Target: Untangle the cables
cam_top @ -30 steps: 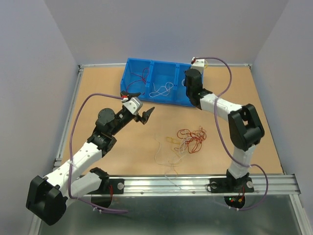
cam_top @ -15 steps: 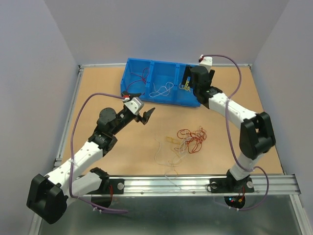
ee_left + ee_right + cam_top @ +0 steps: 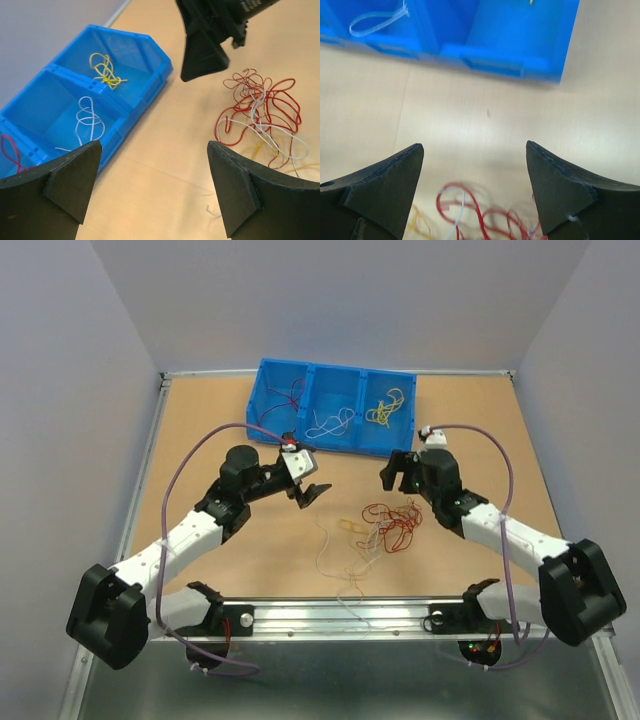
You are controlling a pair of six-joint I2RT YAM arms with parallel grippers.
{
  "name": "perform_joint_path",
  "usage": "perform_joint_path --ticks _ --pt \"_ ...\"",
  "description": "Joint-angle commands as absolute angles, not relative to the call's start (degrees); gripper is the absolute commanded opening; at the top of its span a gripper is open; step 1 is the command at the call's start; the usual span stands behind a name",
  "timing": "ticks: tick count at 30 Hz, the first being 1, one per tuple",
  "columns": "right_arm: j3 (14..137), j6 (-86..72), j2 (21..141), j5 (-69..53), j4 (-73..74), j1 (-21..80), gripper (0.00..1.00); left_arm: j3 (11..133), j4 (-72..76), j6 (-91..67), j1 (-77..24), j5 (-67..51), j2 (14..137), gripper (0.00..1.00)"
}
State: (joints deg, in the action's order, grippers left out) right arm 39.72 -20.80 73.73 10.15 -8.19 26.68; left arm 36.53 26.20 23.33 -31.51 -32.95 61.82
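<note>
I will next bring my left gripper down and toward the tangle (image 3: 260, 112), so that it comes onto the yellow cable's end (image 3: 257, 150).
The cables lie as a loose tangle on the table, red loops (image 3: 395, 520) mixed with white and yellow strands (image 3: 345, 552). In the left wrist view the tangle (image 3: 260, 112) sits ahead and to the right. My left gripper (image 3: 308, 474) hovers open just left of the tangle, nothing between its fingers (image 3: 70, 180). My right gripper (image 3: 394, 471) hangs open above the tangle's far edge. Its wrist view shows blurred red loops (image 3: 475, 215) low between its empty fingertips (image 3: 570, 195).
A blue three-part bin (image 3: 340, 446) stands at the back. It holds a red wire (image 3: 292, 395) on the left, a white one (image 3: 330, 423) in the middle and a yellow one (image 3: 385, 408) on the right. The aluminium rail (image 3: 350, 615) runs along the near edge.
My right gripper opened over the bin's right compartment, left a yellow wire there, and swung back down to the tangle. My left arm reached rightward, closer to the tangle.
</note>
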Motion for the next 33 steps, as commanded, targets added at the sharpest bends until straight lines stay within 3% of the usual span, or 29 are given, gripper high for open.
perform_joint_path --ticks 1,6,15,29,33 --pt "29.73 -24.16 63.30 4.31 -18.45 27.16 0.88 41.48 21.46 29.87 -33.30 -39.03 65.03 0.98" --pt "17.96 -26.97 51.87 3.96 -20.65 27.25 0.88 44.38 16.35 33.57 -39.19 -33.15 71.96 0.95" --pt "8.97 -29.00 37.55 3.95 -23.12 27.25 0.91 50.09 9.85 36.03 -43.50 -27.86 84.18 0.86" --pt "5.98 -29.88 32.43 2.37 -23.29 27.25 0.91 54.05 3.17 39.46 -47.19 -26.01 93.24 0.83" --pt "5.89 -29.71 32.34 2.46 -23.38 27.25 0.91 55.54 0.19 41.21 -47.99 -26.45 95.53 0.76"
